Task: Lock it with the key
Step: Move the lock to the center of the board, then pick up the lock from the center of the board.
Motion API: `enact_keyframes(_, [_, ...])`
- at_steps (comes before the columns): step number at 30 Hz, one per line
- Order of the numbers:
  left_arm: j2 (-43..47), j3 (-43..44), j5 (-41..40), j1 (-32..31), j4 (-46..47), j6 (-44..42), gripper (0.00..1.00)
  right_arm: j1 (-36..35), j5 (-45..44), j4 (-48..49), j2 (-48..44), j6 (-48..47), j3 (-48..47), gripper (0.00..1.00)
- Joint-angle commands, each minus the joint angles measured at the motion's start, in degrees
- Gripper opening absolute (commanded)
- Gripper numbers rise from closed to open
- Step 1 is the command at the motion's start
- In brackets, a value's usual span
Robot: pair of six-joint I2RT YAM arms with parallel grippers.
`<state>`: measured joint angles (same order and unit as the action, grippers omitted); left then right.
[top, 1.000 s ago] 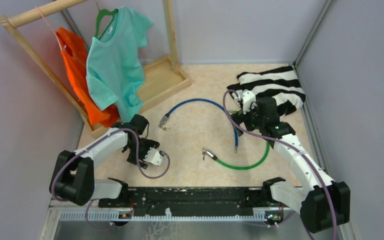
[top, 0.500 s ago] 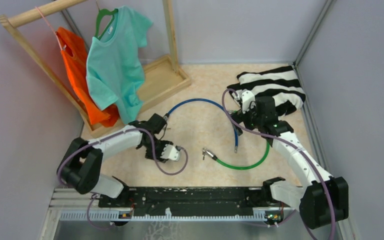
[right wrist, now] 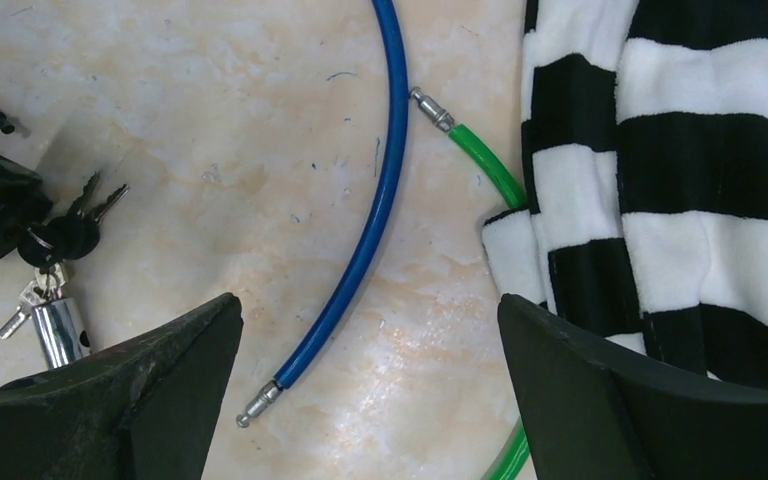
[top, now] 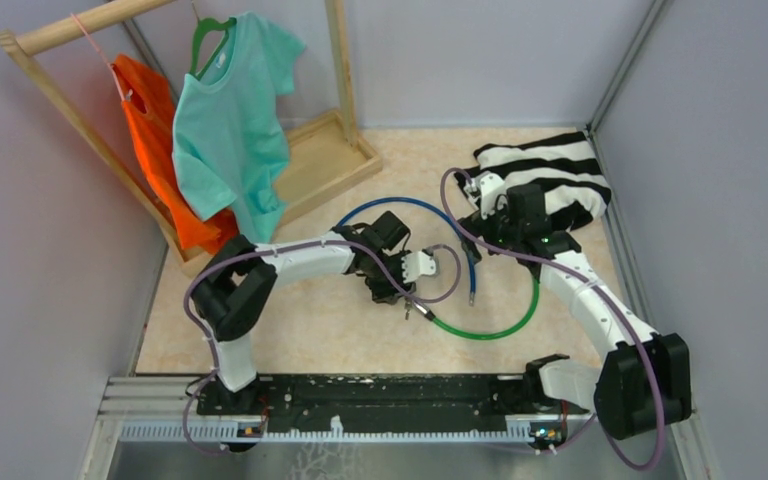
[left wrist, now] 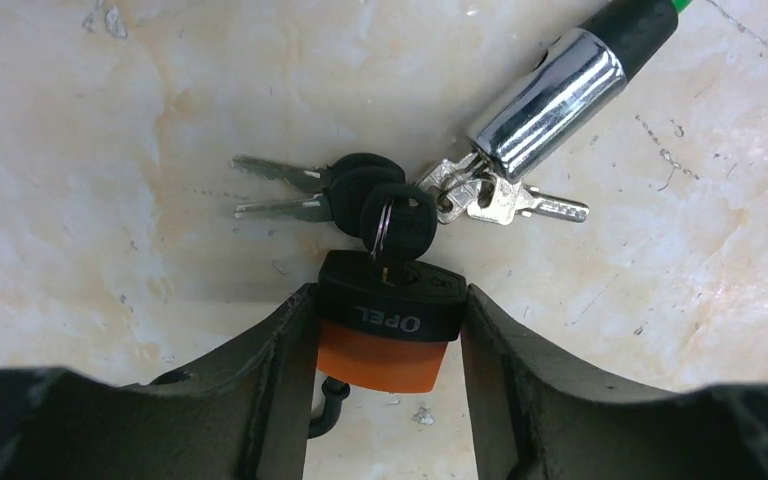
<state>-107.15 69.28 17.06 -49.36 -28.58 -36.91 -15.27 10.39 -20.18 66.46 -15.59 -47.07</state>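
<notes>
My right gripper goes left in the top view and back next, then down around the padlock's body, since its fingers hang over the blue cable [right wrist: 385, 170].
An orange and black padlock [left wrist: 385, 350] sits between the fingers of my left gripper [left wrist: 388, 300], which is opening at its sides. A black-headed key [left wrist: 397, 225] stands in its keyhole, with two more black keys [left wrist: 290, 190] on the ring. Just beyond lies the chrome end [left wrist: 545, 100] of the green cable [top: 490, 332], with silver keys [left wrist: 520, 205] beside it. In the top view my left gripper [top: 392, 290] is at the table's middle. My right gripper [right wrist: 368, 300] hangs open over the blue cable [right wrist: 385, 170], holding nothing.
A black and white striped cloth [right wrist: 680, 150] lies at the right, partly over the green cable. A wooden clothes rack [top: 335, 150] with a teal shirt [top: 230, 130] and an orange shirt [top: 150, 150] stands at the back left. Grey walls enclose the table.
My left arm swung from the near left to the middle, beside the green cable's chrome end, carrying the padlock there, and its jaws are now opening. My right gripper drifted slightly farther back.
</notes>
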Motion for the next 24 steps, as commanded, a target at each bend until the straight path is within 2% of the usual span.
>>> enact_keyframes(1, [5.1,-5.7,0.9,0.1,2.6,5.2,0.61,-0.7,2.7,1.9,0.4,0.4,-2.8,0.99])
enact_keyframes(5, [13.0,-10.6,2.8,2.2,3.6,3.9,0.82,-0.7,7.5,3.5,0.8,0.4,-2.8,0.99])
enact_keyframes(9, [20.7,-14.5,8.8,7.0,4.1,3.1,0.94,-1.0,14.0,4.1,3.7,1.3,-4.6,0.99])
enact_keyframes(15, [29.3,-17.7,17.8,20.9,4.7,5.4,0.97,-5.8,19.7,4.9,10.3,-0.2,-6.7,0.99])
enact_keyframes(19, [33.0,-18.4,23.8,30.2,5.2,7.6,0.97,-13.1,21.3,6.2,14.4,-5.7,-6.8,0.95])
enact_keyframes(24, [34.8,-18.0,28.6,37.3,5.8,9.6,0.97,-20.2,21.8,3.4,21.3,-14.4,-9.8,0.94])
